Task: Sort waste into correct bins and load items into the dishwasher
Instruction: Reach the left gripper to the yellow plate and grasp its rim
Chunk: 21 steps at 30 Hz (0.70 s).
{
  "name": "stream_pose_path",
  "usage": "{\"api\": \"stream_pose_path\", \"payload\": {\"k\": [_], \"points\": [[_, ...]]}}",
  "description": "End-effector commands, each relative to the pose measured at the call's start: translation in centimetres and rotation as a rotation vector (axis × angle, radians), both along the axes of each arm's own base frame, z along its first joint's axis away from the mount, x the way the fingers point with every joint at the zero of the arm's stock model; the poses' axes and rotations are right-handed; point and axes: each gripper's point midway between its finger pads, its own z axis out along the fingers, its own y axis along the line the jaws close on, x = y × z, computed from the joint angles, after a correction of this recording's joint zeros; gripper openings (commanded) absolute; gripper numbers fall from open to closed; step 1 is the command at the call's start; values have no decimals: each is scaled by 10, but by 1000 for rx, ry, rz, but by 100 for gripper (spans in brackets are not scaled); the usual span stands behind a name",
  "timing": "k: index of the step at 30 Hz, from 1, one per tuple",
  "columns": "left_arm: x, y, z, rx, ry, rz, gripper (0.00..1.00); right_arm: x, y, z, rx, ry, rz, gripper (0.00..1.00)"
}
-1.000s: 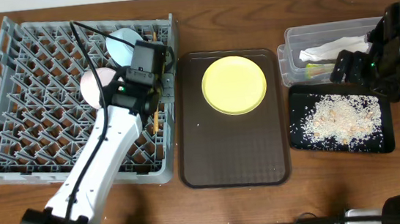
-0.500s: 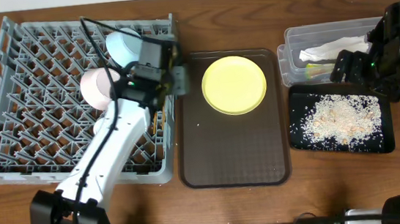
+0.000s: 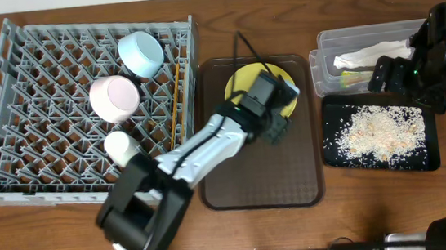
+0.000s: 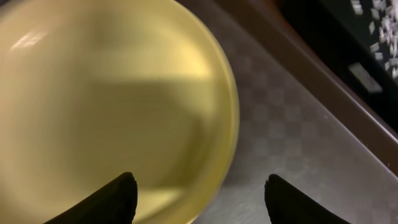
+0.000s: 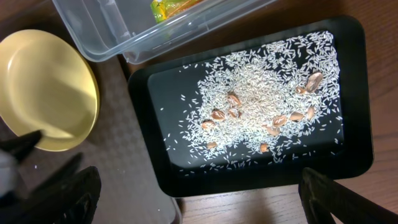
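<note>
My left gripper will lower onto the yellow plate's near rim, on the side by the black tray (image 3: 336, 151), as that rim already runs between my open fingers.
The round yellow plate (image 3: 250, 81) (image 4: 112, 99) lies on the brown serving tray (image 3: 261, 179). My left gripper (image 3: 275, 116) (image 4: 202, 199) is open right over the plate's near-right rim, one finger above the plate and the other above the tray, holding nothing. In the grey dish rack (image 3: 29, 152) sit a light blue bowl (image 3: 141, 54), a pink bowl (image 3: 115, 98), a cream cup (image 3: 118, 145) and chopsticks (image 3: 175, 97). My right gripper (image 3: 392, 76) (image 5: 208, 199) is open and empty above the black tray (image 3: 336, 151) (image 5: 249, 180) of rice scraps (image 5: 261, 93).
The clear tub (image 3: 326, 49) (image 5: 99, 31) behind the black tray holds a white napkin (image 3: 368, 55) and a green-and-yellow wrapper (image 3: 350, 77) (image 5: 168, 7). Bare wooden table (image 3: 379, 208) runs along the front.
My left arm has swung from the rack's right side across to the yellow plate, and its gripper has opened. The chopsticks stay in the rack. The right arm has not moved.
</note>
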Motion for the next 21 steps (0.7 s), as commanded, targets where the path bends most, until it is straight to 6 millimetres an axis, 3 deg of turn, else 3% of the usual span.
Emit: {"api": "stream_pose_path", "payload": {"k": [1, 5, 6, 8, 12, 13, 16, 21], "points": [[-7, -9, -19, 30, 8, -60, 68, 2, -3, 5, -2, -18, 2, 99], [-12, -5, -41, 66, 49, -63, 64, 2, -3, 5, -2, -18, 2, 99], [-14, -4, -46, 77, 61, -64, 59, 2, -3, 5, -2, -18, 2, 99], [-19, -3, -49, 90, 76, -69, 38, 2, -3, 5, -2, -18, 2, 99], [-19, -3, -48, 89, 75, -70, 10, 2, -3, 5, -2, -17, 2, 99], [-19, -3, -46, 87, 72, -70, 8, 2, -3, 5, -2, -17, 2, 99], [-15, -7, -27, 57, 39, -69, 8, 1, -3, 5, -1, -15, 2, 99], [-8, -12, 31, -29, -59, -64, 8, 1, -3, 5, -1, -15, 2, 99]]}}
